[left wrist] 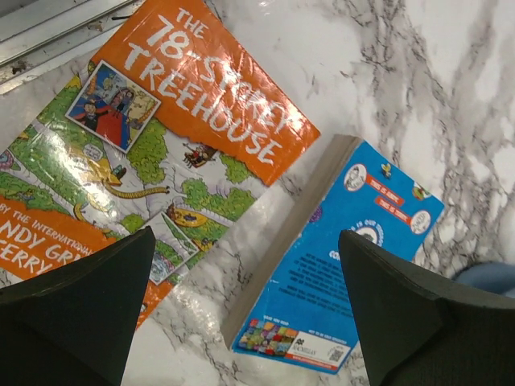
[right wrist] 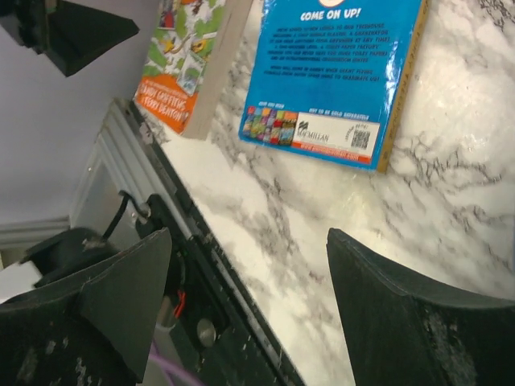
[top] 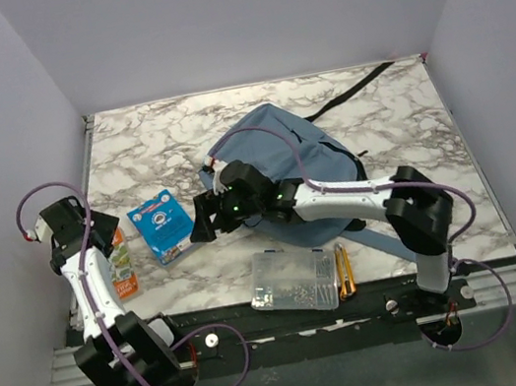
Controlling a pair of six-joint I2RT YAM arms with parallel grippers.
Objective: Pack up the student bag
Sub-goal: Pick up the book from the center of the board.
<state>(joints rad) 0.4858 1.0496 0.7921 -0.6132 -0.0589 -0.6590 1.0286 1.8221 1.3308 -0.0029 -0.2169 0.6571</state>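
My left gripper moves down to the exposed page edge of the blue book next, shifting toward the bag [top: 275, 150]. The book's pages face the "Treehouse" book [top: 123, 265].
The student bag [top: 275, 150], a rounded blue-grey backpack, lies at the middle of the marble table; a sliver of it [left wrist: 491, 277] shows in the left wrist view. A blue book [top: 161, 226] [left wrist: 338, 265] [right wrist: 338, 72] lies to its left, with an orange "Treehouse" book [top: 123, 265] [left wrist: 161, 121] [right wrist: 189, 64] beside it. My left gripper [top: 105, 242] [left wrist: 245, 235] hovers open over the gap between the two books, holding nothing. My right gripper [top: 202, 225] [right wrist: 248, 234] is open and empty just right of the blue book, above bare marble near the table's front edge.
A clear plastic box [top: 294, 282] of small parts and an orange-yellow pen-like item [top: 343, 273] lie at the front edge. A black strap [top: 359, 87] trails from the bag to the back right. The metal rail [right wrist: 185, 257] runs along the near edge.
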